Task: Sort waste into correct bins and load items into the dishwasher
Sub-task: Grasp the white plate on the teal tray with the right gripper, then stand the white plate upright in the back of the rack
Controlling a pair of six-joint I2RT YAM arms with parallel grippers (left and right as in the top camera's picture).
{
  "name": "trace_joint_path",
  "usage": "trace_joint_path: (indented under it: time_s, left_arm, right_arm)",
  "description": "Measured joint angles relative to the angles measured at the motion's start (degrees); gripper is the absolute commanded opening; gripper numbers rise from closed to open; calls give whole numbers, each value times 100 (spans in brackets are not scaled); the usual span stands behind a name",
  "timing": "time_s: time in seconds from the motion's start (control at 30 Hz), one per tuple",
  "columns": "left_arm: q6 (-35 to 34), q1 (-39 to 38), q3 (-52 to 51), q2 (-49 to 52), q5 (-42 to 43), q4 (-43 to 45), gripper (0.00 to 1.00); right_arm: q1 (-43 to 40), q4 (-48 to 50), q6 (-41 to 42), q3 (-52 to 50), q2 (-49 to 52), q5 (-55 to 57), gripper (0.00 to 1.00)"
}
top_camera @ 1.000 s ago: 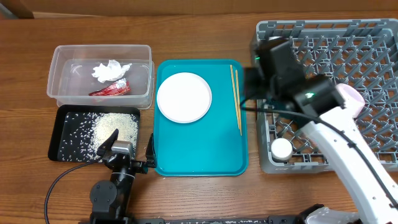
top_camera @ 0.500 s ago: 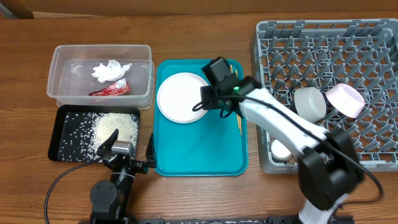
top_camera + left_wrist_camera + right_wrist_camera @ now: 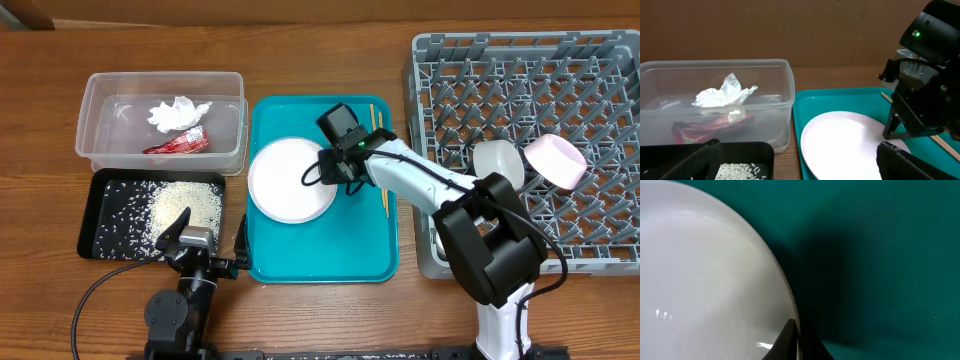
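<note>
My right gripper should rise, tilt and move right in the overhead view, toward the rack's empty far wires, to release the plate (image 3: 285, 185).
A large white plate (image 3: 285, 185) lies on the teal tray (image 3: 320, 250). My right gripper (image 3: 335, 172) is shut on the plate's right rim; in the right wrist view its dark fingertips (image 3: 790, 337) pinch the plate (image 3: 705, 280) edge. A thin chopstick pair (image 3: 377, 120) lies along the tray's right side, partly under the right arm. The clear tub (image 3: 100, 150) holds a red wrapper (image 3: 178, 142) and a white tissue (image 3: 175, 113). Rice (image 3: 185, 205) lies in the black tray (image 3: 90, 215). My left gripper (image 3: 208, 238) stands open and empty at the table's front.
The grey dish rack (image 3: 520, 80) fills the right side, with a white bowl (image 3: 497, 165) and a pale pink bowl (image 3: 555, 160) among its pegs. The right arm stretches from the rack's front left corner across the teal tray.
The right arm swung from over the rack to the plate and its jaws shut on the rim. The plate shifted slightly toward the front. The left arm stayed still.
</note>
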Motion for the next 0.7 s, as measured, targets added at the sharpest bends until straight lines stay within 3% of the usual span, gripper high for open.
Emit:
trace_joint_path:
  time_s: [0.17,0.3,0.47,0.7]
  left_arm:
    - [0,0,0,0,0,2,100]
    - [0,0,0,0,0,0,100]
    - [0,0,0,0,0,0,100]
    - [0,0,0,0,0,0,100]
  right_arm:
    - [11,-413,48,-44,-378,378,4]
    - [9,-651,50,-61,-1296,1075,4]
    - [-35,-776,33,-59,-2914,2409,4]
    - [-306,-765,-345,-59,-4190,4275,4]
